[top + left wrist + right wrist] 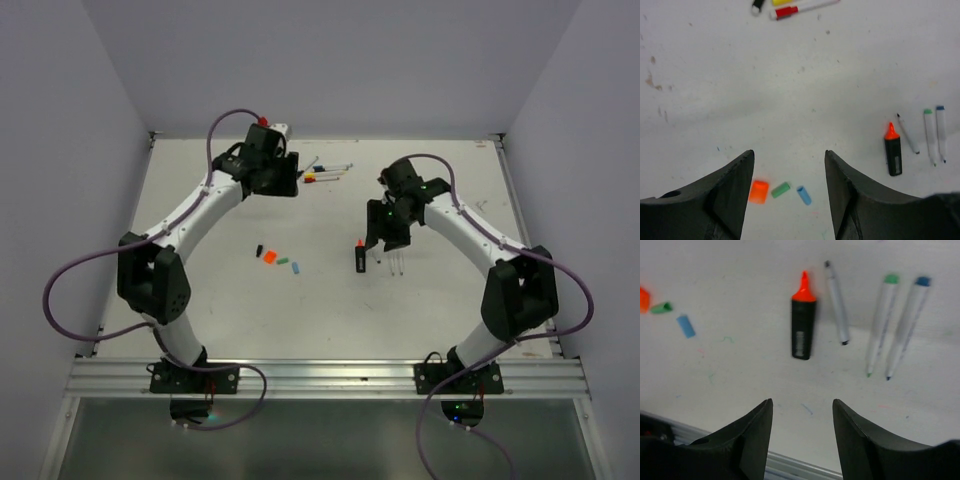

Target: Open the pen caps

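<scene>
My left gripper is going to move outward and down to close on the black pen's cap. The cap lies apart from the red and yellow pens.
Both grippers hang above the table, open and empty. In the left wrist view my left gripper looks down on three loose pen caps: orange, green and blue. Beyond it lie pens with their caps on, one red, one yellow and one black. My right gripper hovers near the uncapped black highlighter and three uncapped thin pens: black-tipped, green and blue. From above, the left gripper is at the back left and the right gripper right of centre.
A small black cap lies beside the orange one mid-table. The capped pens lie at the back centre. A metal rail runs along the near edge of the table, and grey walls close in the sides and back.
</scene>
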Controlling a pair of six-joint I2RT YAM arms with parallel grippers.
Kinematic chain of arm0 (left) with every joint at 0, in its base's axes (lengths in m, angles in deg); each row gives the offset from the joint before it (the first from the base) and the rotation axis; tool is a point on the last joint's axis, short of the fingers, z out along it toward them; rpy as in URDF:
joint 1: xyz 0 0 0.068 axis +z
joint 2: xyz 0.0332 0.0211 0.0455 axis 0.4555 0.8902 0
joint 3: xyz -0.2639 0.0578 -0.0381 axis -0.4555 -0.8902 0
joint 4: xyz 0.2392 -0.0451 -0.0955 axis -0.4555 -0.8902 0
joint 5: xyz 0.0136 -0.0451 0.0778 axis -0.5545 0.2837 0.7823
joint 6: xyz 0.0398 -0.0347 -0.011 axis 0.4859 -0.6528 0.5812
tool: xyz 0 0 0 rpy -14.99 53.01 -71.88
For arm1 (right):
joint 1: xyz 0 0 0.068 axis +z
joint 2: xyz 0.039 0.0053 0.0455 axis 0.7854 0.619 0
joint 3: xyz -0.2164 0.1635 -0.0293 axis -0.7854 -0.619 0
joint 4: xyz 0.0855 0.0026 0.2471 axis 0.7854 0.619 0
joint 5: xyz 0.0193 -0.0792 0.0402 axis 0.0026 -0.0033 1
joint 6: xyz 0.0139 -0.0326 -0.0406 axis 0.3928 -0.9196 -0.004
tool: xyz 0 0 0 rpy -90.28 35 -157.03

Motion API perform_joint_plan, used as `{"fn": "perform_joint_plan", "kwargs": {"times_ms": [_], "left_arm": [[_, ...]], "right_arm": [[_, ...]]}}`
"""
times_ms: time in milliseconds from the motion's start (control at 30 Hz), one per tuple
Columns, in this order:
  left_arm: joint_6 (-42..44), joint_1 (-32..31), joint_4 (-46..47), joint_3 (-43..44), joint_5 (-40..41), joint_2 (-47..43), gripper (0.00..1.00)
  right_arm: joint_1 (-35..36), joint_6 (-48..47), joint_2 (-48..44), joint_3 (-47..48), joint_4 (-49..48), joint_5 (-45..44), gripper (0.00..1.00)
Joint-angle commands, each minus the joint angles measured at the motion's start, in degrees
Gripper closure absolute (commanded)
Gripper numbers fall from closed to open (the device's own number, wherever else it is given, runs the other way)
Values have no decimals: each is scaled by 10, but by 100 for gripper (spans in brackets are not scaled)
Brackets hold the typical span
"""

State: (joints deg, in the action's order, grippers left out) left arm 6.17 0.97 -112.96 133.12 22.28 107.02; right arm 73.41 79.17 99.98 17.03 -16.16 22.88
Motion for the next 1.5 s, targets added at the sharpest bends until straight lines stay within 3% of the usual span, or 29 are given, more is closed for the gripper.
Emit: {"fn": "perform_joint_plan", "kwargs": {"times_ms": [0, 133, 400, 500, 867, 1467], "left_arm": [[67, 41, 33, 61, -7, 60, 39], [125, 57, 95, 117, -43, 116, 42], [246, 66, 234, 168, -87, 230, 43], [262, 70, 236, 215, -73, 288, 42], [254, 91, 267, 279, -110, 379, 42], [250, 91, 281, 300, -107, 435, 44]], "right_arm": [[51, 38, -46, 9, 38, 51, 45], [59, 56, -90, -17, 38, 82, 45], [59, 35, -116, 0, 82, 64, 46], [58, 54, -130, -8, 83, 57, 46], [46, 53, -130, 4, 76, 61, 46], [-5, 27, -109, 11, 75, 88, 46]]}}
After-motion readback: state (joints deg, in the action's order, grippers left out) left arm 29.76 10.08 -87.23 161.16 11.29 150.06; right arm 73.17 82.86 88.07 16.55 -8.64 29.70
